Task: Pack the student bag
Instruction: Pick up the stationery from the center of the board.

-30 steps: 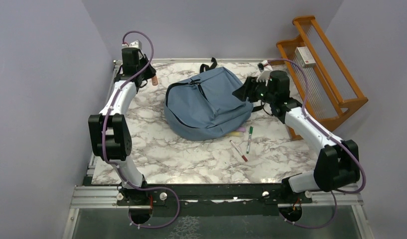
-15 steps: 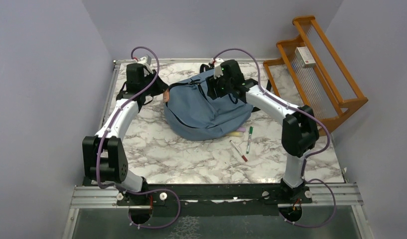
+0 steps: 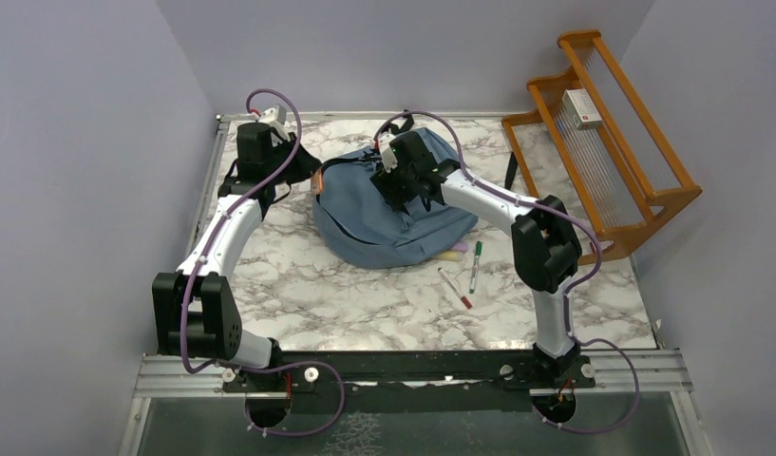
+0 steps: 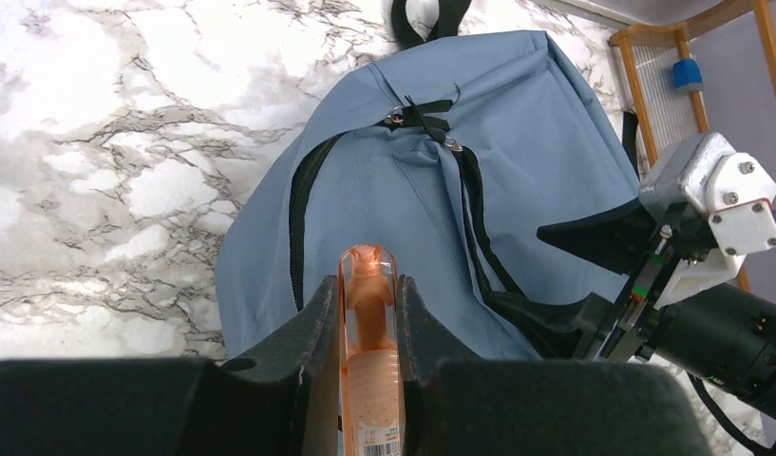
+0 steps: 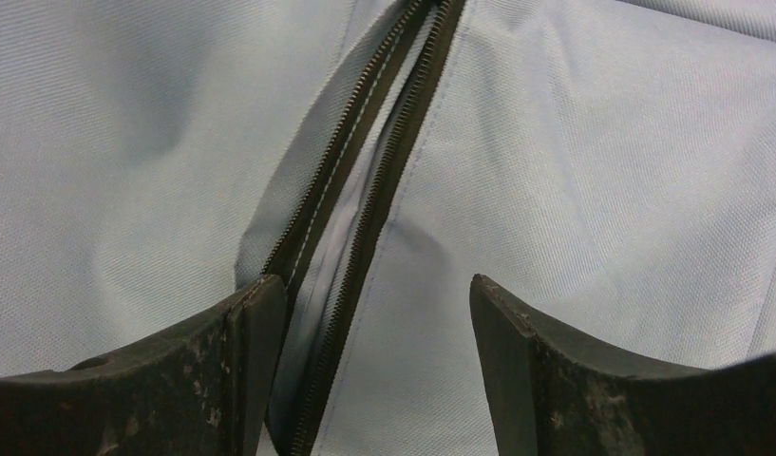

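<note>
Next, the right gripper keeps low and closes its fingers around the bag's zippered edge (image 5: 358, 256), one in the parted gap, as that edge runs between them.
The slate-blue student bag (image 3: 365, 214) lies flat at the back middle of the marble table, its black top loop toward the far edge. My left gripper (image 3: 312, 180) hovers at the bag's left edge, shut on an orange translucent glue stick (image 4: 369, 351), with the bag (image 4: 517, 171) below it. My right gripper (image 3: 395, 188) is open and pressed down on the bag's top. In the right wrist view its fingers (image 5: 255, 370) straddle a slightly parted dark zipper (image 5: 365, 190).
A green marker (image 3: 476, 266), a red marker (image 3: 454, 287) and a yellow-and-pink item (image 3: 452, 251) lie just in front of the bag. A wooden rack (image 3: 612, 142) holding a small box stands at the back right.
My right arm swung left from the bag's right side onto its top. My left arm came from the back left corner to the bag's left edge with the glue stick.
</note>
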You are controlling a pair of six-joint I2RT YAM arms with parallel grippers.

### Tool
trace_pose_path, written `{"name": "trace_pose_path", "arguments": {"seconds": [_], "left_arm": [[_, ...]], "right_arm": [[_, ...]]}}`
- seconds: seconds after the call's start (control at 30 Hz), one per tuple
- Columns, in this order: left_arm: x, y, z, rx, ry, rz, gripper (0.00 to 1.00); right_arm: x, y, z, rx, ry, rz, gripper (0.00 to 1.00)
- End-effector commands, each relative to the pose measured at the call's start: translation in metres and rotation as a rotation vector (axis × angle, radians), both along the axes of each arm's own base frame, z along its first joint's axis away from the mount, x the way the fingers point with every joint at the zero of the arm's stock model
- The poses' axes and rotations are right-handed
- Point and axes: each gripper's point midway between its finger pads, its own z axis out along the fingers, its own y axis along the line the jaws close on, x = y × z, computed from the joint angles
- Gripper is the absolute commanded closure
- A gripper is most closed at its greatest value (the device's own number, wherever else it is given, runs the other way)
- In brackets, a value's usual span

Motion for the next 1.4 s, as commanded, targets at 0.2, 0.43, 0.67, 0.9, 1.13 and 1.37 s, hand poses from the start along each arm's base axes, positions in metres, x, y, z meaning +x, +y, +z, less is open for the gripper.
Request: {"name": "trace_pose_path", "arguments": {"seconds": [0.2,0.43,0.67,0.9,1.13,1.37], "left_arm": [[0.006,-0.002,0.005,-0.008,-0.020,-0.013,1.00],[0.007,-0.003,0.002,-0.010,-0.013,-0.015,1.00],[0.006,-0.002,-0.003,-0.008,-0.003,-0.013,1.00],[0.006,-0.005,0.006,-0.026,-0.020,-0.024,1.00],[0.006,-0.007,0.008,-0.030,-0.025,-0.031,1.00],[0.006,-0.018,0.018,-0.103,-0.033,-0.057,1.00]], "right_arm": [[0.007,-0.001,-0.005,-0.090,-0.048,-0.040,0.25],[0.020,-0.017,-0.010,-0.184,-0.081,-0.104,0.54],[0.021,-0.012,0.014,-0.109,-0.128,-0.120,0.83],[0.022,-0.003,0.058,0.009,-0.195,-0.120,0.99],[0.017,0.007,0.078,0.077,-0.190,-0.089,0.99],[0.017,-0.002,0.100,0.142,-0.244,-0.158,0.99]]}}
